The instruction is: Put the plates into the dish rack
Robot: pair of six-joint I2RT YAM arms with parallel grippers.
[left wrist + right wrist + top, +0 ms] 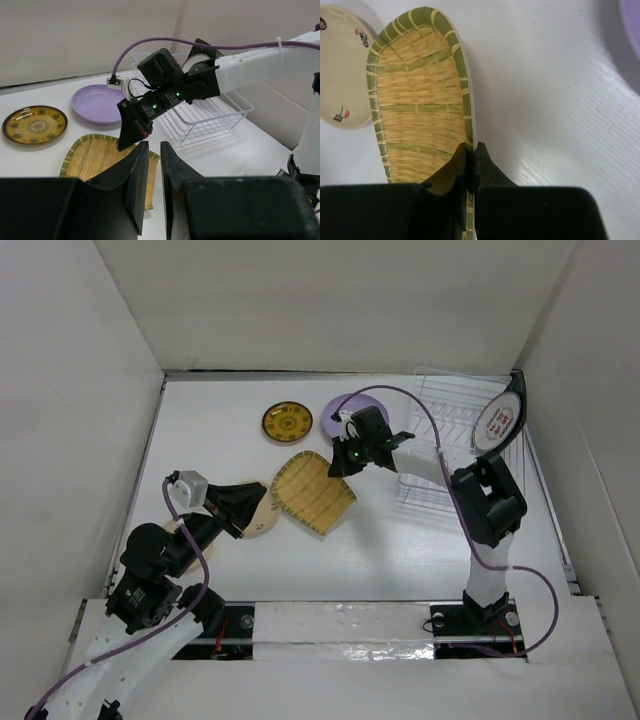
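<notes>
I should lift my right gripper next, swing it across and lower it to release. The dish rack's empty slots (464,426) beside the white plate are to its right in the top view.
The yellow ribbed plate (315,492) (95,157) (415,100) is held tilted above mid-table. My right gripper (341,467) (470,147) is shut on its rim, one finger inside and one outside. Just left of it, my left gripper (254,508) (154,145) hovers with its jaws narrowly open and nothing between them, over a cream plate with small specks (264,521) (340,75). The lavender plate (338,407) (97,102) and the brown-and-yellow plate (287,422) (34,124) lie at the back. The white plate with red characters (497,420) stands upright in the white wire dish rack (445,435) (210,112).
White walls close in the table on the left, back and right. The right arm (488,502) stretches across in front of the rack. A purple cable loops over the rack from the right wrist.
</notes>
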